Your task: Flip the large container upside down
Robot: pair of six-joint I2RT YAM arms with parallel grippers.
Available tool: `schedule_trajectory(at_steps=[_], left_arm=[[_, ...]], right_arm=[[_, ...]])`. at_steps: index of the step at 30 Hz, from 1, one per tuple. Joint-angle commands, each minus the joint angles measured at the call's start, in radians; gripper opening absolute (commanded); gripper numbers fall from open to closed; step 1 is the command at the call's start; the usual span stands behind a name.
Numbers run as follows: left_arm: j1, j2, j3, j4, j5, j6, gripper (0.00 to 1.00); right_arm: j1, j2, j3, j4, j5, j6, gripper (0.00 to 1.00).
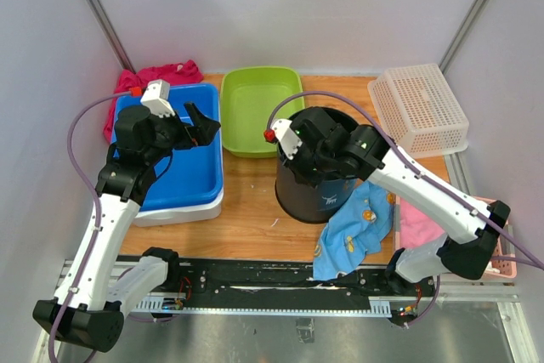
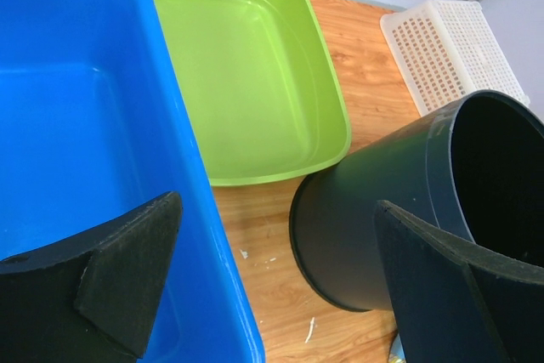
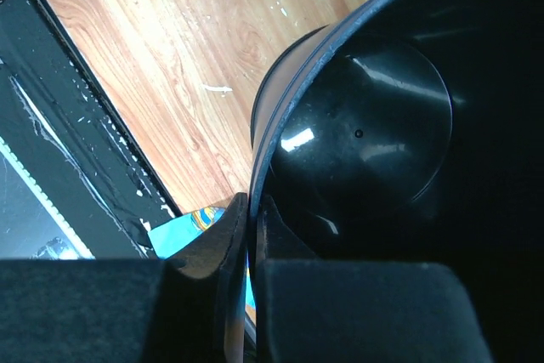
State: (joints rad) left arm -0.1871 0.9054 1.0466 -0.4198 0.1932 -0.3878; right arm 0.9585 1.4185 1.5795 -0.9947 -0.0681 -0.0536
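Observation:
I will swing my right gripper toward the white basket (image 1: 418, 110) on its right in the top view, tip the bucket sideways and release it.
The large container (image 1: 299, 197) is a black bucket standing mouth-up on the wooden table, right of centre. My right gripper (image 1: 323, 157) is shut on its near rim, one finger inside and one outside the wall. The right wrist view looks down into the container (image 3: 374, 125), with the right gripper (image 3: 252, 201) pinching the thin rim. My left gripper (image 1: 200, 125) hangs open over the blue bin, holding nothing. In the left wrist view the left gripper (image 2: 279, 206) frames the container (image 2: 374, 218) standing to its right, apart from it.
A blue bin (image 1: 183, 184) sits at the left, a green bin (image 1: 255, 112) behind the bucket, and a white perforated basket (image 1: 421, 108) at the back right. A blue patterned cloth (image 1: 353, 231) lies against the bucket's near side. A red cloth (image 1: 161, 74) lies behind the blue bin.

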Motion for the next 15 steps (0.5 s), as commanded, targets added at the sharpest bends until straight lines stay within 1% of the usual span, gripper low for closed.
schedule_trajectory(at_steps=[1,4,7,11,15], left_arm=[[-0.006,-0.003,-0.017,0.036,0.028,-0.016,0.99],[-0.006,0.003,-0.015,0.022,0.015,-0.023,0.99],[-0.006,0.006,-0.013,0.009,0.008,-0.019,0.99],[-0.005,0.008,-0.005,0.004,0.004,-0.019,0.99],[-0.006,0.016,-0.004,0.015,0.036,-0.026,0.99]], right_arm=[[-0.085,-0.052,0.073,0.048,-0.023,-0.003,0.01],[-0.233,-0.108,0.057,0.147,-0.269,0.069,0.01],[-0.374,-0.143,0.0,0.273,-0.486,0.161,0.01],[-0.509,-0.174,-0.084,0.452,-0.694,0.331,0.01],[-0.607,-0.18,-0.171,0.663,-0.846,0.52,0.01]])
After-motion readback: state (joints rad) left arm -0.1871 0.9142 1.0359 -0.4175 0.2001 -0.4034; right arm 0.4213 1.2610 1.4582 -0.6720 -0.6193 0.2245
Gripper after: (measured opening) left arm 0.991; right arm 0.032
